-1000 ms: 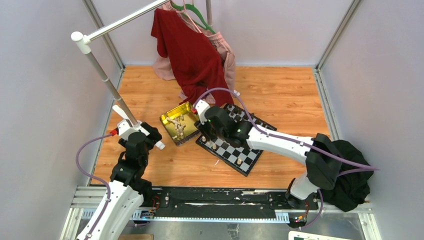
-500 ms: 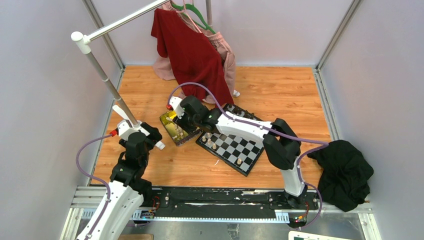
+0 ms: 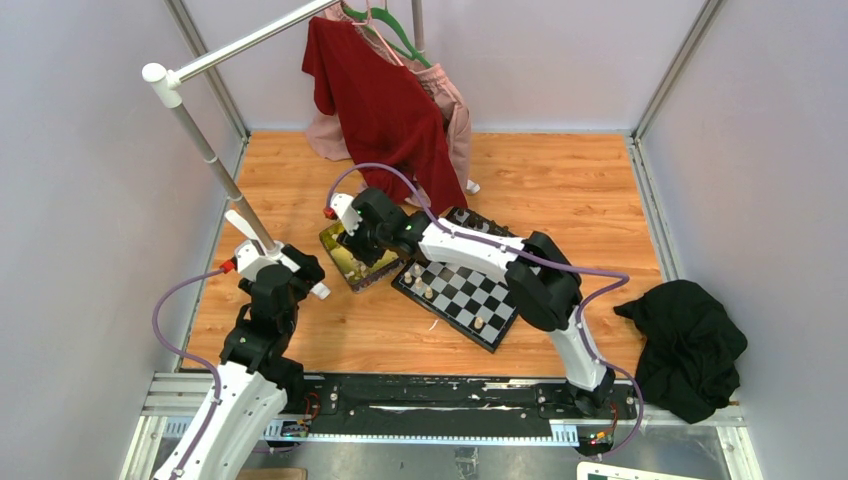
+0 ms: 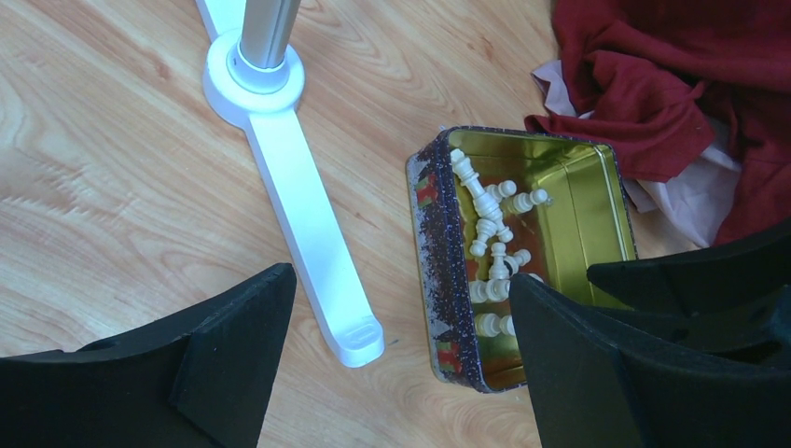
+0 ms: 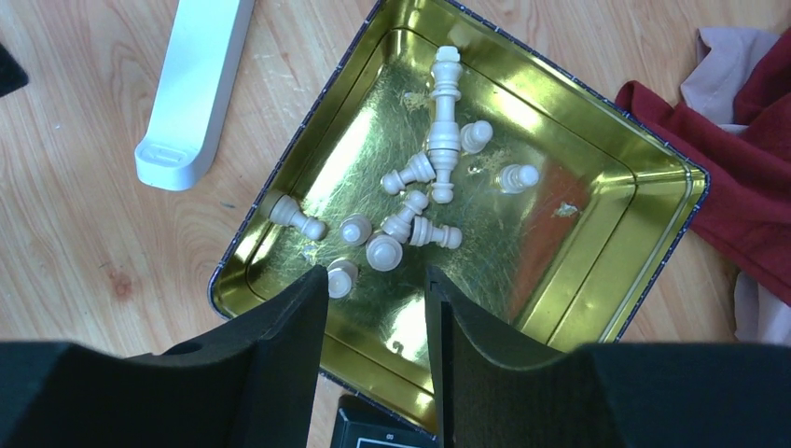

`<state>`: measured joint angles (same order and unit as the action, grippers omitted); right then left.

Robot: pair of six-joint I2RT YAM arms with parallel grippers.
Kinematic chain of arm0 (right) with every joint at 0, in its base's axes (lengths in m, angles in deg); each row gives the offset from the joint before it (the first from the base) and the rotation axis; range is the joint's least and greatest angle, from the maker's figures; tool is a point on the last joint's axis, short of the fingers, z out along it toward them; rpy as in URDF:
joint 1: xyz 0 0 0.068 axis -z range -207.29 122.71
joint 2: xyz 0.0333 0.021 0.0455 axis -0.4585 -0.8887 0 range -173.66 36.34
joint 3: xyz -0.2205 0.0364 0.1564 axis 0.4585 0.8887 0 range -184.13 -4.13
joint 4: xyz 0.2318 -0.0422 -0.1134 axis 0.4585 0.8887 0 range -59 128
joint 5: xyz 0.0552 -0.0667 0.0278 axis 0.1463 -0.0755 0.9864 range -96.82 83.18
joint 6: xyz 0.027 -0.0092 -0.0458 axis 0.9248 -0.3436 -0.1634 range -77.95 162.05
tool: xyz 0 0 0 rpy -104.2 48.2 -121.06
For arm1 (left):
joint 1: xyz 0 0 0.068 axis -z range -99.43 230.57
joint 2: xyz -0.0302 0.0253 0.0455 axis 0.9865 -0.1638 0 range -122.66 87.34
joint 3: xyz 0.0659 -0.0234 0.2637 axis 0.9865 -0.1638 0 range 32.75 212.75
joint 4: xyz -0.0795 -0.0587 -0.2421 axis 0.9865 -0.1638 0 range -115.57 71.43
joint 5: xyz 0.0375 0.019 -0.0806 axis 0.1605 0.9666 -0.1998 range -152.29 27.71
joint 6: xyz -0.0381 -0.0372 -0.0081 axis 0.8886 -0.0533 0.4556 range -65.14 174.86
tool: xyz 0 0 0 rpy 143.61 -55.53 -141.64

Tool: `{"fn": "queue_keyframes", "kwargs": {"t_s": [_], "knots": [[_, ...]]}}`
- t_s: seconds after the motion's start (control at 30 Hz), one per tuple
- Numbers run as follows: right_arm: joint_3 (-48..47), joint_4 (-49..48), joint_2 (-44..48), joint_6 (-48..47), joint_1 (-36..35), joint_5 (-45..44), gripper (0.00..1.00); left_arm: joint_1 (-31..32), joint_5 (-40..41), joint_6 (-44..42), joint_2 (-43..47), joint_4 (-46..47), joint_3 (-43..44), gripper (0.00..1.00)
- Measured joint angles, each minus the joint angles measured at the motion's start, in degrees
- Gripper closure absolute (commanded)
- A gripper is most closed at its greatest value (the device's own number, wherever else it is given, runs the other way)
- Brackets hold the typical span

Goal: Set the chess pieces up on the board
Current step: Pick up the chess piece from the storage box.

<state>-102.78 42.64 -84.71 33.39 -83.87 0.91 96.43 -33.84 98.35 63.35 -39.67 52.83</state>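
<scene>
A cream chess piece is standing upright just ahead of the gap between my open fingers, so my right gripper will next move down into the tin (image 5: 606,243) around the top of that piece.
The checkered board (image 3: 470,295) lies on the wooden floor with a few cream chess pieces (image 3: 478,322) standing on it. A gold tin (image 5: 606,243) left of it holds several loose cream chess pieces (image 5: 410,219); it also shows in the left wrist view (image 4: 578,224) and the top view (image 3: 340,262). My right gripper (image 5: 378,280) hovers over the tin's near side, open and empty, a piece (image 5: 341,277) just by its left finger. My left gripper (image 4: 401,364) is open and empty above the floor, left of the tin.
A white rack foot (image 4: 312,233) and pole base (image 4: 254,70) lie left of the tin. Red and pink garments (image 3: 385,100) hang from the rack behind the tin. A black cloth (image 3: 690,345) lies at the right.
My right arm has swung left from over the board to over the gold tin. The left arm has not moved.
</scene>
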Motion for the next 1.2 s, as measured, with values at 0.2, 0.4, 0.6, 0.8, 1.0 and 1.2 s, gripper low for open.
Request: {"fn": "queue_keyframes", "kwargs": {"t_s": [0.2,0.4,0.6,0.8,1.0,1.2], "knots": [[-1.68,-0.02,-2.14,0.0,1.11,1.27,0.53,0.0,-0.15,-0.02,-0.26,0.57,-0.22,0.1],[-2.14,0.07,-3.8,0.02,1.92,2.23,0.53,0.0,-0.28,-0.02,-1.18,1.75,-0.26,0.1],[-3.1,0.24,-4.59,0.04,2.34,3.19,0.53,0.0,-0.37,-0.02,-2.08,2.71,-0.26,0.1],[-3.43,0.24,-5.27,0.09,2.36,4.33,0.54,0.0,-0.37,-0.02,-2.54,3.13,-0.39,0.1],[-3.67,0.44,-6.4,0.13,2.36,5.01,0.57,0.0,-0.37,-0.02,-2.54,3.5,-1.16,0.1],[-3.74,0.5,-6.45,0.37,2.36,5.38,0.65,0.0,-0.37,0.0,-2.54,3.5,-1.25,0.1]]}}
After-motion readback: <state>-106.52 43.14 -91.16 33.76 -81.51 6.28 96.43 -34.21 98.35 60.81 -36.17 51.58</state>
